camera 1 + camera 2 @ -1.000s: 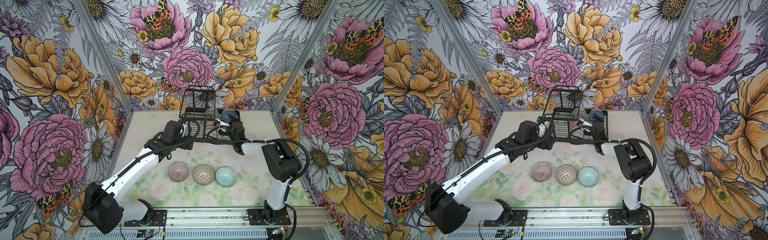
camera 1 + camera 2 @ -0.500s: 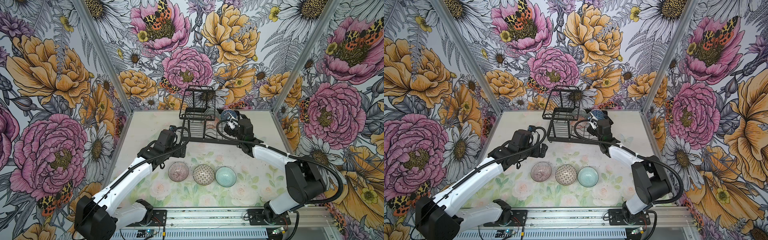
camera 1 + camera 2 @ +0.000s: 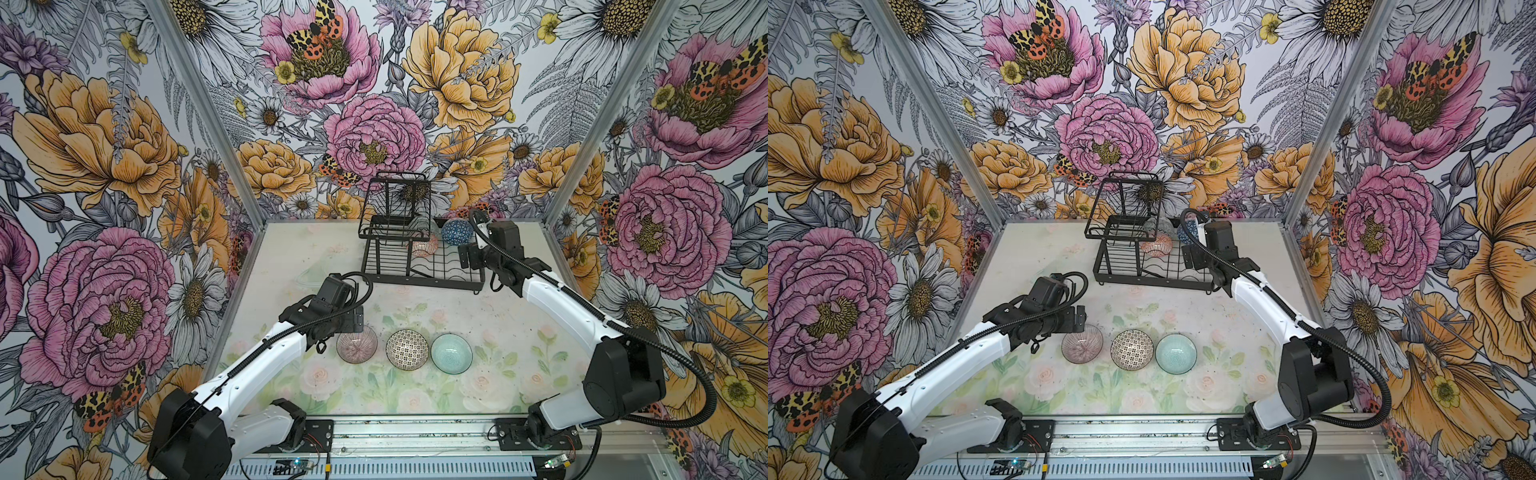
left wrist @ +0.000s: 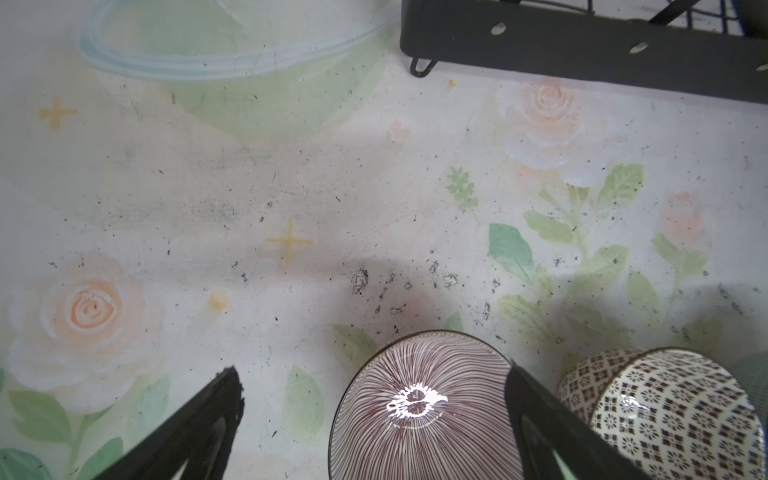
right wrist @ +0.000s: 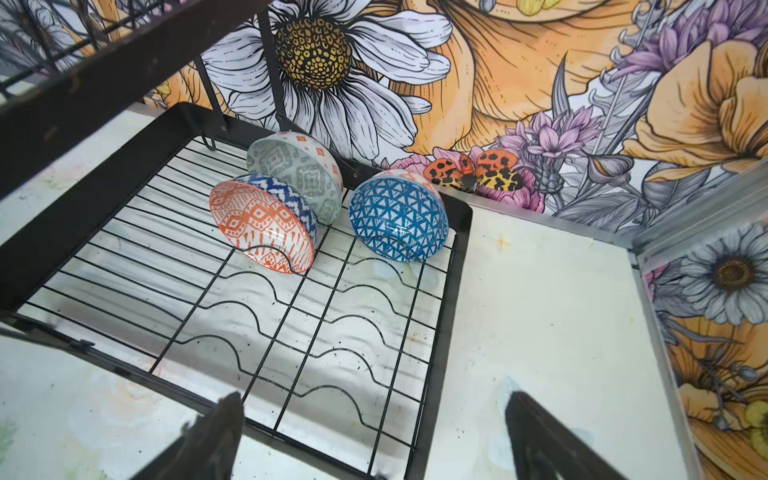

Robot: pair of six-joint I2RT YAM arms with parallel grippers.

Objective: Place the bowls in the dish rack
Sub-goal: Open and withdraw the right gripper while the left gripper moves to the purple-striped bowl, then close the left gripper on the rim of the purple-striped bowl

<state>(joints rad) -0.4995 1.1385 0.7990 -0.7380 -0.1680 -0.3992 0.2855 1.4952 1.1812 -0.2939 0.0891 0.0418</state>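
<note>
The robot's open left gripper needs to come down and back and close on the pink-striped bowl's free rim [image 3: 338, 341] [image 4: 338, 412], since the tiled bowl stands close on the other side.
Three bowls stand in a row near the table's front in both top views: pink-striped [image 3: 356, 344], black-white tiled [image 3: 407, 349] and pale teal [image 3: 451, 353]. My left gripper [image 4: 372, 372] hangs open over the far-left rim of the pink-striped bowl [image 4: 419, 415], one finger on each side of it, not touching. The black wire dish rack [image 3: 424, 280] sits at the back. On edge in its slots lean the orange-white bowl [image 5: 262, 226], grey-green bowl [image 5: 295, 174] and blue lattice bowl [image 5: 397, 216]. My right gripper [image 5: 375, 398] is open and empty above the rack's near right corner.
The rack's taller basket tier [image 3: 395, 203] rises at its left end, close to the back wall. Flowered walls with metal corner posts [image 3: 569, 166] close in three sides. The arm bases sit on a rail [image 3: 415, 436] at the front edge.
My left gripper has drawn back from the rack to the pink-striped bowl. My right gripper has pulled away from the blue lattice bowl toward the rack's right corner, its arm swinging right.
</note>
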